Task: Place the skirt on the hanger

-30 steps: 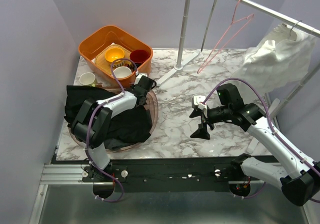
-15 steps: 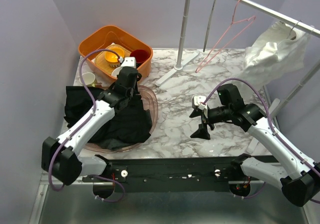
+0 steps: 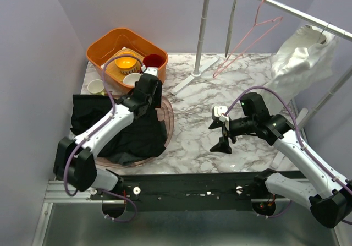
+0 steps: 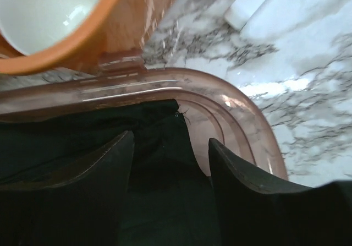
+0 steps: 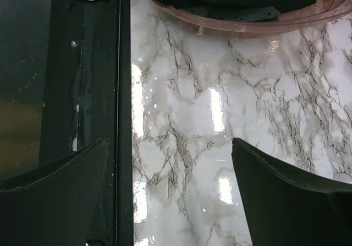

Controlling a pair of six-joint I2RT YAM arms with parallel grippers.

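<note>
The left gripper moves down into the basin [image 3: 168, 119] onto the fold at the skirt's corner by the basin's back rim next. That corner still lies well below its open fingers.
The skirt [image 3: 137, 138] is a black cloth heaped in a pink see-through basin [image 3: 168, 119] at the left of the table, spilling over its left side. My left gripper [image 3: 155, 94] hangs over the basin's back rim, beside the orange tub. In the left wrist view it [image 4: 171, 138] is open, its fingers apart above a corner of the skirt [image 4: 159, 163]. A pink hanger [image 3: 247, 37] hangs tilted from the rail [image 3: 286, 7] at the back right. My right gripper [image 3: 220, 134] stands open over bare marble at mid-table, its jaws wide in the right wrist view [image 5: 170, 141].
An orange tub [image 3: 104, 45] with bowls and a red cup [image 3: 154, 60] stands at the back left, a white cup [image 3: 96, 86] beside it. A white garment [image 3: 302, 59] hangs on the rail at right. The rail's post [image 3: 201, 31] stands at the back centre.
My left arm has unfolded and stretched out; its gripper rose, staying over the basin's back rim. The hanger and white garment sway. The right arm is still.
</note>
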